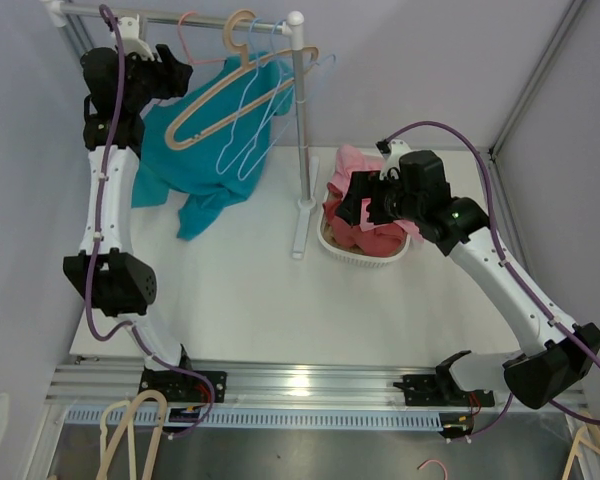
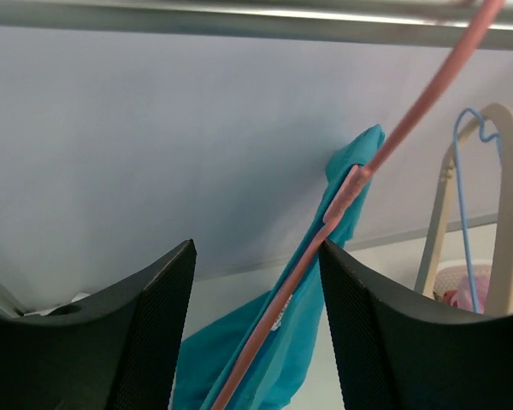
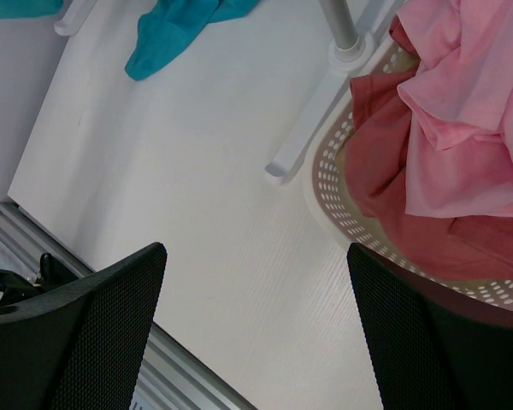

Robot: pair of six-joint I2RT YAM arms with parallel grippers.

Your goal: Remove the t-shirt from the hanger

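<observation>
The pink hanger's upper arm (image 2: 334,213), already between my left gripper's fingers, comes midway between them next, as the gripper shifts to the right in its wrist view and closes on it.
A teal t-shirt (image 1: 195,150) hangs on a pink hanger (image 1: 187,40) from the rack rail (image 1: 180,15), its lower end trailing onto the table. My left gripper (image 1: 180,75) is up by the rail at the shirt's left shoulder. In the left wrist view it (image 2: 256,248) is open, with the pink hanger arm (image 2: 427,94) and the teal shirt (image 2: 298,358) running between the fingers, close to the right finger. My right gripper (image 1: 352,200) is open and empty above the table beside the basket, also in the right wrist view (image 3: 256,248).
A wooden hanger (image 1: 220,100) and two blue wire hangers (image 1: 250,130) hang bare on the same rail. The rack post (image 1: 300,120) stands mid-table on a foot (image 3: 312,128). A white basket (image 1: 365,260) holds pink and red clothes (image 1: 355,165).
</observation>
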